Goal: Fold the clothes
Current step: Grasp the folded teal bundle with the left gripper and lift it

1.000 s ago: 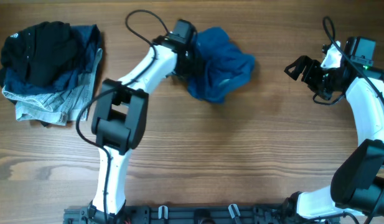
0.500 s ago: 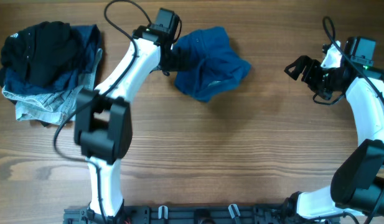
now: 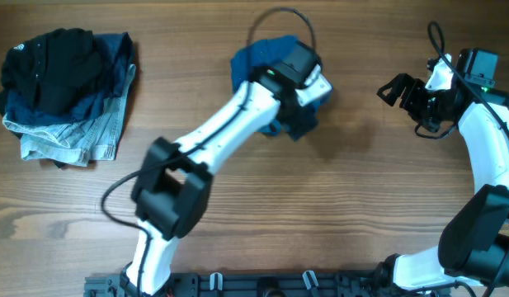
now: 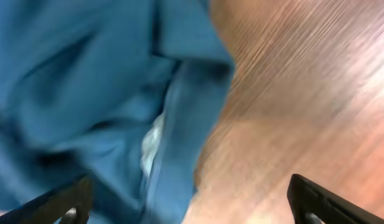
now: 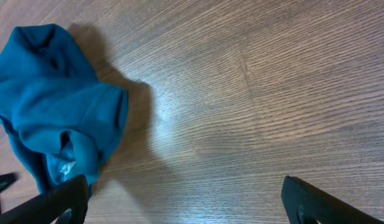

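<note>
My left gripper, one finger past the garment's fold (image 4: 183, 127) over bare wood, should next move down to the fold beside the pale label, going left in the wrist view.
The royal-blue garment (image 3: 252, 56) lies crumpled at the back middle of the table, mostly hidden under my left arm. It fills the left half of the left wrist view (image 4: 86, 93), with a pale label showing in a fold. My left gripper (image 3: 301, 124) is open and holds nothing. It hovers at the garment's front right edge, with cloth under one finger and bare wood under the other (image 4: 192, 211). My right gripper (image 3: 398, 89) is open and empty at the far right, well away from the garment. The right wrist view shows the garment (image 5: 55, 106) beyond those jaws (image 5: 185, 211).
A pile of a black garment (image 3: 56, 58) on pale denim jeans (image 3: 68, 136) lies at the back left corner. The wooden table (image 3: 320, 206) runs out to the front and right.
My left arm has swung from the garment's left side across to its right front edge. The garment was first pulled a little to the left. The right arm has not moved.
</note>
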`<state>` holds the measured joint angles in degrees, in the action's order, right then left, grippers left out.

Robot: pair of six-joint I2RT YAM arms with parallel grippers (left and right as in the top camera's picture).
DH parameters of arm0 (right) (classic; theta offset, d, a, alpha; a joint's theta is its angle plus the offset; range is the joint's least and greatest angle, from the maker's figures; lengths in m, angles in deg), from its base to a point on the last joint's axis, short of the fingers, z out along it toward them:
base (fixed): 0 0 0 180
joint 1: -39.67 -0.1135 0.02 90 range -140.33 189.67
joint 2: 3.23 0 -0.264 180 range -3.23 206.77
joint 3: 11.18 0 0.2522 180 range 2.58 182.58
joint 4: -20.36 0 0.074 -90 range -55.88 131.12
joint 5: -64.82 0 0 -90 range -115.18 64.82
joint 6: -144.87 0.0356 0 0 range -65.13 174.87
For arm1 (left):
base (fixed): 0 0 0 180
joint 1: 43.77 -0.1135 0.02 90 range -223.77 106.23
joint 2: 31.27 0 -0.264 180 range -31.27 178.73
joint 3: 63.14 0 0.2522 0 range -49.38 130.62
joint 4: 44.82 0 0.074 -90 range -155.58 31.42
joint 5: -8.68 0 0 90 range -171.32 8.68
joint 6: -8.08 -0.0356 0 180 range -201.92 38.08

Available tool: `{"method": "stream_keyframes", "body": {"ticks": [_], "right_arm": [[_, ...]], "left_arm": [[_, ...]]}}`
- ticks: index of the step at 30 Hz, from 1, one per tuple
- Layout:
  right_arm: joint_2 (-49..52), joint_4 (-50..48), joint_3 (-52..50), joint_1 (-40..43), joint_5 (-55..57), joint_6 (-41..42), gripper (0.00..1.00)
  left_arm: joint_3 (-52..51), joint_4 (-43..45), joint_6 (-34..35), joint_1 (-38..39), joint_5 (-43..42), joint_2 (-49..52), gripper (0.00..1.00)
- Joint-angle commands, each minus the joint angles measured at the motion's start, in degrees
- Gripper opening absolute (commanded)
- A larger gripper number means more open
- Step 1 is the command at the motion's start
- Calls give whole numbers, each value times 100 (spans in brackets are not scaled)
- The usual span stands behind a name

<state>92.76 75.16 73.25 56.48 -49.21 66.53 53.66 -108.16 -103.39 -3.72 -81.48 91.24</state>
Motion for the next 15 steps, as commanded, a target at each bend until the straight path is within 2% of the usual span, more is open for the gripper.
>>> {"method": "stream_keyframes", "body": {"ticks": [1,15], "right_arm": [[-127,-33,109,-9,48,-109,100],[-127,-72,111,-9,48,-111,99]], "left_arm": [[-7,302,-538,153,975,409,100],[-7,994,-710,81,1032,1102,99]]}}
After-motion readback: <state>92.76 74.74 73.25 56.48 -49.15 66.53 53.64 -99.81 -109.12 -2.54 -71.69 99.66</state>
